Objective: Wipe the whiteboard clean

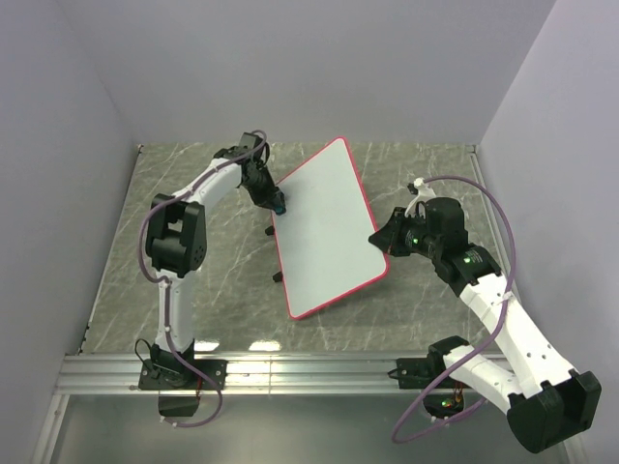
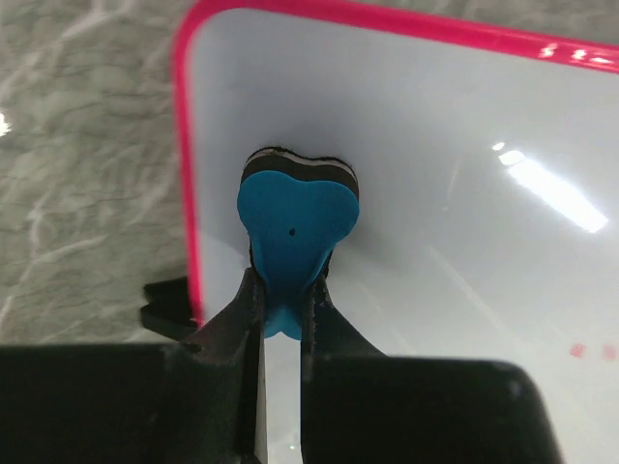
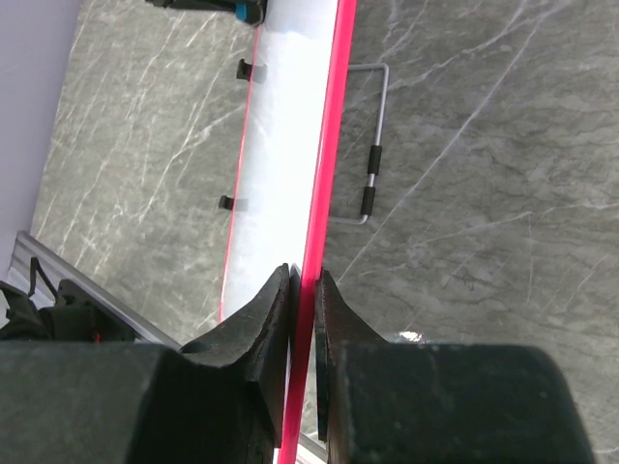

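Note:
The marble beside the black feet is empty, so the left gripper should next lift off the board, move back over the marble, and let go of the eraser from above, so that it drops there.
The whiteboard (image 1: 324,232), white with a pink-red frame, stands tilted on the marble table. Its two black feet (image 1: 274,253) point left. My right gripper (image 1: 379,239) is shut on the board's right edge; in the right wrist view (image 3: 308,280) the pink frame (image 3: 324,145) runs between its jaws. My left gripper (image 1: 273,201) is shut on a small blue eraser (image 2: 298,220), whose felt pad presses on the board near its left edge (image 2: 186,174). The board's surface (image 2: 464,145) shows two small red marks here.
A wire stand with black grips (image 3: 372,155) props the board from behind, resting on the table. Grey walls stand on three sides. An aluminium rail (image 1: 309,372) runs along the near edge by the arm bases.

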`<state>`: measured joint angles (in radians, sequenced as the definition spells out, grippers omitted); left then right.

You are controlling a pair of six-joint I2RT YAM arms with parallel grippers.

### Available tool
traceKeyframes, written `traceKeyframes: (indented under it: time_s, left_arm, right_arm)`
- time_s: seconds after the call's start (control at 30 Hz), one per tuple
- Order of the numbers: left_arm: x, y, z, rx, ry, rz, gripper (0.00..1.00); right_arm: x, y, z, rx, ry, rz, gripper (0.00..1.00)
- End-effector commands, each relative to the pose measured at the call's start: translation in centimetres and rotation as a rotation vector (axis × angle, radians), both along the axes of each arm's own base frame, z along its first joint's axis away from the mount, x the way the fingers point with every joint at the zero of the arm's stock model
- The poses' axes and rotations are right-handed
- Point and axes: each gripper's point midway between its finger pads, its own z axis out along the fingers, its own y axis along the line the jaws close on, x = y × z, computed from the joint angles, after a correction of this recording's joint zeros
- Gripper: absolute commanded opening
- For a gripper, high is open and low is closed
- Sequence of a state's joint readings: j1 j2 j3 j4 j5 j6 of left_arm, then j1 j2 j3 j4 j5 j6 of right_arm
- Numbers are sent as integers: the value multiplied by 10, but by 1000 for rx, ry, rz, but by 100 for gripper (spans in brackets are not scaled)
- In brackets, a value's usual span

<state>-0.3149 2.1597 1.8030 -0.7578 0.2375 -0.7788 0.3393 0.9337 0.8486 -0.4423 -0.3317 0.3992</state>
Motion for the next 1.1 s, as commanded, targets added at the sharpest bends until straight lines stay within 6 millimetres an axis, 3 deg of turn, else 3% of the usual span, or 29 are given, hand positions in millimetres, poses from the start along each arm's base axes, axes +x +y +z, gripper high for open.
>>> traceKeyframes:
  time_s: [0.0,0.07,0.2,0.23,0.4,0.73,1.07]
  left_arm:
    - [16,-28,44,-77,-122,-61,0]
    - [23,-43,62,-127,-163,-94,0]
    - [19,-91,91,-247,-204,-218,0]
    - [21,-102,107,-277,-234,-245,0]
    - [19,-126,121,-344,-252,-272,0]
    - [18,-104,123,-289,-285,-226,0]
    - [-6,-61,52,-98,-149,-155,0]
  right_arm:
    - [-19,9,-21,-59,28,120,0]
    - [-18,9,-21,-58,29,120,0]
    - [-19,10,-22,-59,30,123,0]
    - [-19,10,-22,-61,30,121,0]
    - [-18,10,-23,-64,27,122,0]
    - [-19,11,-23,-70,22,125,0]
    - [-19,11,-22,-69,16,125,0]
